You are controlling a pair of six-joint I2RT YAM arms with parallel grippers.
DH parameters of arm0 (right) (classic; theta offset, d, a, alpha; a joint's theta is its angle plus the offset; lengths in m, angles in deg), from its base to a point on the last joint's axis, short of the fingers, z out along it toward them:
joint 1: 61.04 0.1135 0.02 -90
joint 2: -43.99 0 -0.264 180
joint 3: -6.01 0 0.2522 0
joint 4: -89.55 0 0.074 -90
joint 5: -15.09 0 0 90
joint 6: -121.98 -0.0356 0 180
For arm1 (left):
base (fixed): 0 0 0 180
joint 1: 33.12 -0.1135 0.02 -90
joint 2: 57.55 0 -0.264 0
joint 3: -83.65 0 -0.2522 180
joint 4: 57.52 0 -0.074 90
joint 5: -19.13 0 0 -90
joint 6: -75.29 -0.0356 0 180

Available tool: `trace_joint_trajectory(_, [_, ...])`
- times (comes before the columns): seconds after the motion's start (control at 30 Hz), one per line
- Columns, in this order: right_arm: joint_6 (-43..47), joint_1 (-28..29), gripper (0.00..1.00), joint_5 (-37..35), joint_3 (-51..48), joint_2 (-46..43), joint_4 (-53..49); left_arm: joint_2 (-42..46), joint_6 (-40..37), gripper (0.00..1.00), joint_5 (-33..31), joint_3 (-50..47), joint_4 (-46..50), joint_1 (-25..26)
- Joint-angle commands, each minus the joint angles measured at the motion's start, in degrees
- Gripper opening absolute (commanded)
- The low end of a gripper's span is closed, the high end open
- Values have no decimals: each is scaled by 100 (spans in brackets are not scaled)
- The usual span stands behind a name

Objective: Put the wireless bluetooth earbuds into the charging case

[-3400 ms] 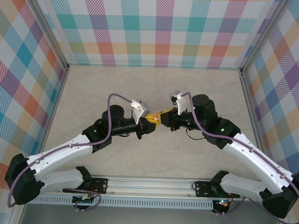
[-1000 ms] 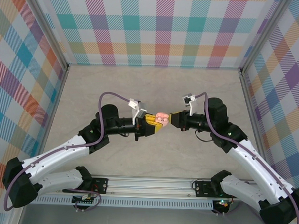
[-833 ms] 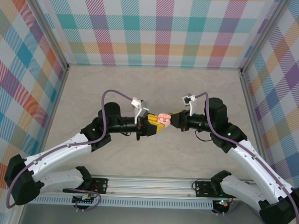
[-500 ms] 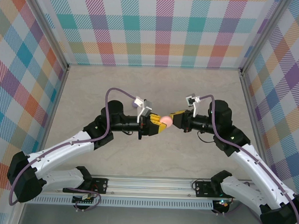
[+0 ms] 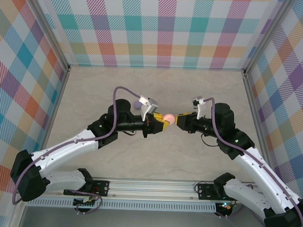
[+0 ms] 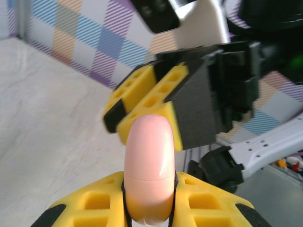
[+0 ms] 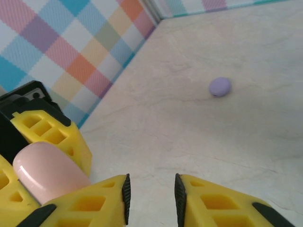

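My left gripper tilts downward next and brings the pink charging case [image 5: 168, 118] down to release it. The bare middle of the tabletop lies open below this gripper, hence this move.
A closed pale pink charging case [image 6: 150, 161] stands upright between the yellow fingers of my left gripper [image 6: 149, 191], which is shut on its lower half. From above, the case [image 5: 168, 118] sits at the tip of the left gripper [image 5: 160, 123], above the middle of the table. My right gripper [image 5: 180, 120] faces it from the right, a small gap away. Its jaws [image 7: 150, 198] are open with only bare table between the pads. The pink case [image 7: 45, 170] lies off to its left. The earbuds are out of view.
A small purple round disc [image 7: 220, 86] lies alone on the pale marble-look table [image 5: 203, 90], just behind the left wrist [image 5: 137, 103]. Checked walls [image 5: 160, 28] enclose the table on three sides. The metal rail [image 5: 153, 186] runs along the near edge.
The right gripper has opened and drawn slightly back from the pink case. Both arms have shifted a little to the right; the left still holds the case.
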Motion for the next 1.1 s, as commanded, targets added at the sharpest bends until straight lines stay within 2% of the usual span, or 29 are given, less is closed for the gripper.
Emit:
trace_joint_trajectory(0.0, [114, 31, 33, -1044, 208, -28, -561, -179, 83, 11, -658, 319, 557, 35])
trace_joint_trajectory(0.17, [15, 34, 34, -1970, 257, 101, -1139, -554, 384, 10, -1773, 635, 1142, 24])
trace_joint_trajectory(0.27, [-4, 33, 34, -2244, 284, 157, -1349, -875, 553, 9, -2383, 861, 1507, -5])
trace_joint_trajectory(0.4, [-4, 33, 34, -2312, 293, 169, -1443, -1427, 764, 12, -2651, 1210, 1820, -139])
trace_joint_trajectory(0.77, [65, 37, 36, -2327, 337, 163, -1631, -3619, 1266, 10, -1502, 2501, 2097, -848])
trace_joint_trajectory(1.07, [136, 38, 36, -2312, 381, 134, -1724, -4607, 1744, 13, -1214, 2860, 1987, -970])
